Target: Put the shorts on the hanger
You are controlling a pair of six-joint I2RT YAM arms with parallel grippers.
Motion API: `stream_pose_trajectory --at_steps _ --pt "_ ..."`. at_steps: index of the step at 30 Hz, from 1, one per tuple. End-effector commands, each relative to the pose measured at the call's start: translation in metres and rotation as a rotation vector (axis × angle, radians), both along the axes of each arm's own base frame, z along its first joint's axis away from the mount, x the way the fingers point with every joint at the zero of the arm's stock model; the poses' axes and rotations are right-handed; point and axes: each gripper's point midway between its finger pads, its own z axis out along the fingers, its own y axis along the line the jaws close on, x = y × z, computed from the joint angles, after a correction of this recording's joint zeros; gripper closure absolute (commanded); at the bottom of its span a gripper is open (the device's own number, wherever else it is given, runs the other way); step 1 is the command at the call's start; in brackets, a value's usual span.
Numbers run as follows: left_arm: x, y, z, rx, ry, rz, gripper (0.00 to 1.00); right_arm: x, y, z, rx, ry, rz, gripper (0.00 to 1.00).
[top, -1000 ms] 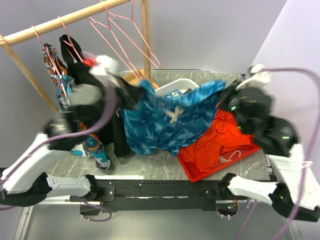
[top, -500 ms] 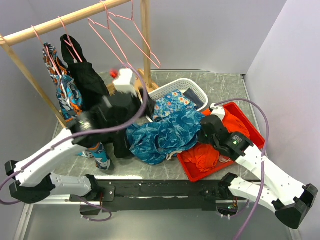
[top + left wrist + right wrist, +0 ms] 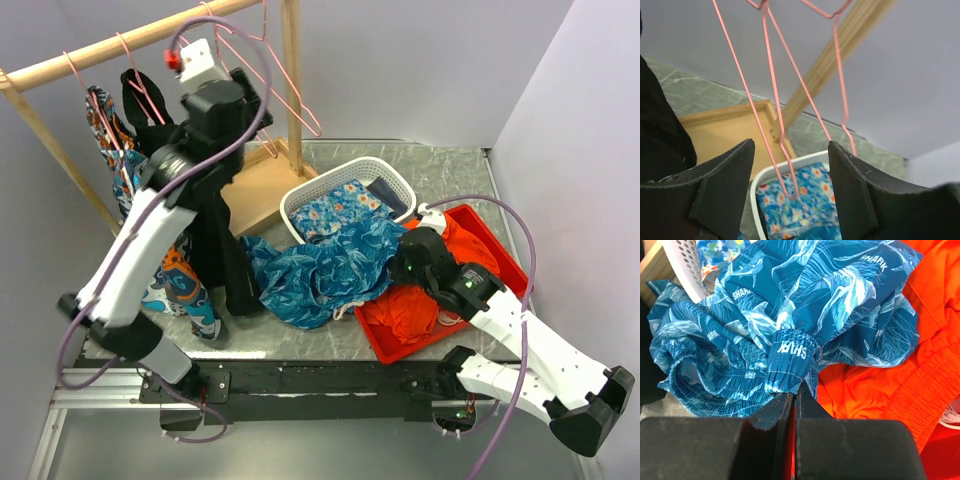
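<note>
My left gripper is open and its fingers already straddle the line of the pink hanger's near side wire (image 3: 775, 90), which hangs just outward of my left gripper, so it should ease outward onto that wire next.
The teal shark-print shorts (image 3: 320, 270) lie bunched on the table, one end draped over the red tray. My right gripper (image 3: 408, 262) is shut on the shorts' waistband fold (image 3: 790, 352), its fingertips (image 3: 796, 386) pressed together just above the orange garment. My left gripper (image 3: 250, 105) is raised at the rack and stands open and empty. In the left wrist view, the pink wire hanger (image 3: 775, 100) hangs just ahead of my left gripper (image 3: 791, 150), its lower bend lined up with the gap. Several pink hangers (image 3: 270, 90) hang from the wooden rail.
A white basket (image 3: 300, 195) holds a blue flowered cloth (image 3: 345, 205). A red tray (image 3: 500, 260) holds the orange garment (image 3: 420, 305). The wooden rail (image 3: 110, 45), its post (image 3: 292, 70) and base (image 3: 255, 185) stand at the back. Black and patterned clothes (image 3: 155, 150) hang on the left.
My left gripper let go of the shorts, opened and rose to the hangers. The stretched shorts dropped into a heap. My right gripper came down to the tray, still shut on them.
</note>
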Motion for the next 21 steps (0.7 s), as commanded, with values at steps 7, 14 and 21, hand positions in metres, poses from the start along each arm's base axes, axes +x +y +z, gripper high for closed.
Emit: stream_pose_trajectory --at_steps 7,14,21 --pt "0.068 0.023 -0.013 0.048 -0.008 0.127 0.40 0.007 0.006 0.018 0.053 -0.055 0.005 1.00" --pt "0.094 0.014 -0.025 0.056 -0.014 0.106 0.52 0.007 0.011 0.019 0.069 -0.057 0.021 1.00" --pt "0.100 0.014 -0.025 0.051 -0.039 0.104 0.65 0.007 0.012 0.021 0.075 -0.062 0.028 1.00"
